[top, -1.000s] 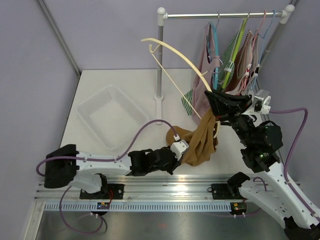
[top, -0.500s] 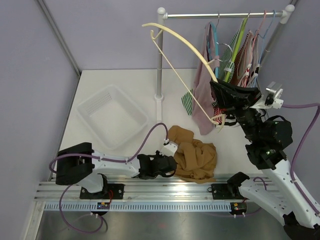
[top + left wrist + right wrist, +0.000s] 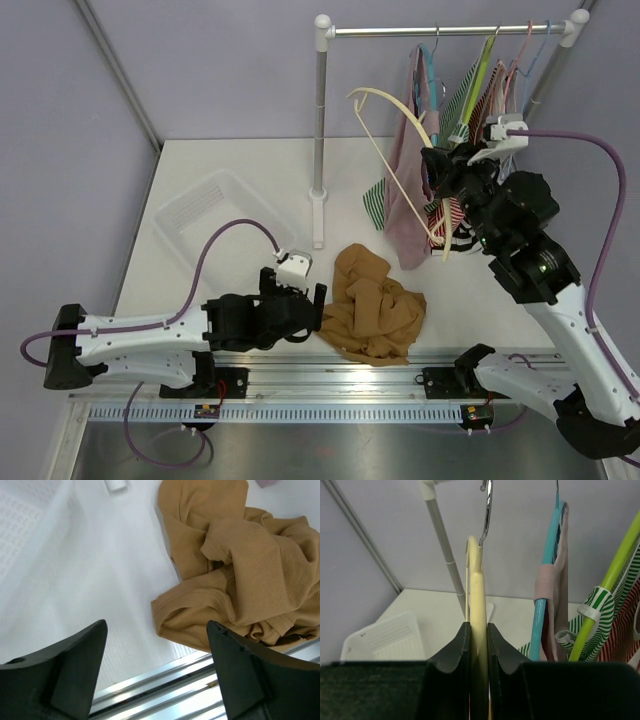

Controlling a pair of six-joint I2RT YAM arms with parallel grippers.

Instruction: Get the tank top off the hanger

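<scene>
I will carry the bare hanger (image 3: pixel 395 135) onto the bar's empty part (image 3: pixel 371 32) next with my right gripper and let go, because that part is outward of the hanger and to its left in the top view.
The tan tank top (image 3: pixel 375 305) lies crumpled on the table near the front edge, free of the hanger; it fills the upper right of the left wrist view (image 3: pixel 240 565). My left gripper (image 3: pixel 312 300) is open just left of it, its jaws (image 3: pixel 156 625) wide apart with nothing between them. The bare cream hanger (image 3: pixel 395 135) is raised beside the rack, and my right gripper (image 3: pixel 440 185) is shut on it just below the hook. In the right wrist view the black fingers (image 3: pixel 478 635) pinch the hanger's arm (image 3: pixel 477 595), with its metal hook above.
A white mesh basket (image 3: pixel 215 225) sits at the left of the table. The clothes rack's pole (image 3: pixel 320 120) stands mid-table, and several garments on coloured hangers (image 3: pixel 470 110) hang from its rail at the right. An aluminium rail (image 3: pixel 330 375) runs along the front edge.
The tank top came off the hanger and dropped to the table. My left gripper opened, let go of it and drew back left. My right gripper swung the bare hanger back toward the rack.
</scene>
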